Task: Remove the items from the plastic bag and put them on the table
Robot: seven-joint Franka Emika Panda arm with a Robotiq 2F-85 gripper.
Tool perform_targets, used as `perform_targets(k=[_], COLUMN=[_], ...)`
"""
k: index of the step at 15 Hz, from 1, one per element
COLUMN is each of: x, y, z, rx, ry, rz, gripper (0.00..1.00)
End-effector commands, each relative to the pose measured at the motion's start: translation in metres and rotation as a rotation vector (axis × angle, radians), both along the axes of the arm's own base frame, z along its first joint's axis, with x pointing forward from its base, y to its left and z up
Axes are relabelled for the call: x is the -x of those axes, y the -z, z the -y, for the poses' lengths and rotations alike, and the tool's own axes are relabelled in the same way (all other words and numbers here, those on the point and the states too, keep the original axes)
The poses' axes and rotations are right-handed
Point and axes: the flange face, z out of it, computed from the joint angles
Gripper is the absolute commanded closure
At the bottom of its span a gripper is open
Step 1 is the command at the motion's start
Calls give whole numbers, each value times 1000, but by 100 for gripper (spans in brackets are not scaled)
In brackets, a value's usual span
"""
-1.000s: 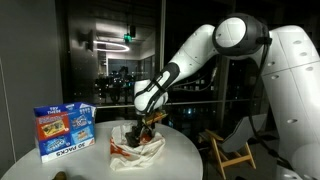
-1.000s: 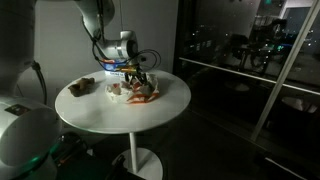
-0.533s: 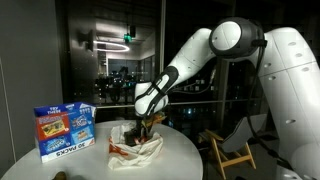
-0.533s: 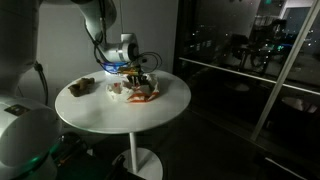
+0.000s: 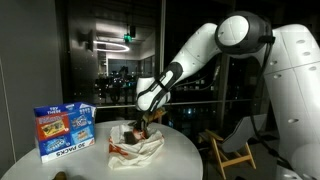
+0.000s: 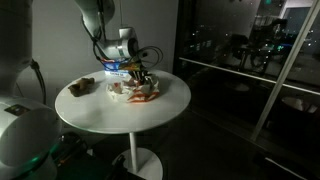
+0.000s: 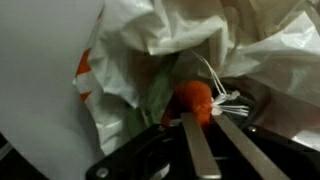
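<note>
Next, my gripper will lift the orange item from the bag [image 5: 137,150] and lower it onto the table beside the bag.
The white plastic bag [image 5: 137,150] with orange print lies crumpled on the round white table [image 5: 186,150], and it shows in both exterior views [image 6: 133,93]. My gripper [image 5: 140,127] reaches down into the bag's open top [image 6: 141,82]. In the wrist view the bag [image 7: 150,40] fills the frame. My gripper [image 7: 205,118] has its two fingers drawn close together, pinching the near end of an orange item [image 7: 190,98] that has white strings at its tip. A green piece [image 7: 155,95] lies beside it inside the bag.
A blue snack box [image 5: 64,131] stands upright on the table beside the bag, seen behind the arm in an exterior view [image 6: 116,68]. A small dark object [image 6: 84,87] lies on the table [image 6: 120,118]. A wooden chair [image 5: 232,152] stands beyond the table's edge.
The fingers have closed from wide open to nearly together inside the bag. The arm has stayed over the bag, rising slightly.
</note>
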Motion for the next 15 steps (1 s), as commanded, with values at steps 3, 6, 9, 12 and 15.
perform_targets(k=[3, 6, 9, 12, 15], x=[36, 44, 55, 69, 83], y=[-80, -84, -67, -47, -27], z=[-30, -72, -125, -170, -203], rx=[-64, -146, -226, -286, -313], ry=[-209, -339, -489, -651, -816], rz=[190, 205, 157, 100, 36], gripper=[90, 90, 90, 90, 90])
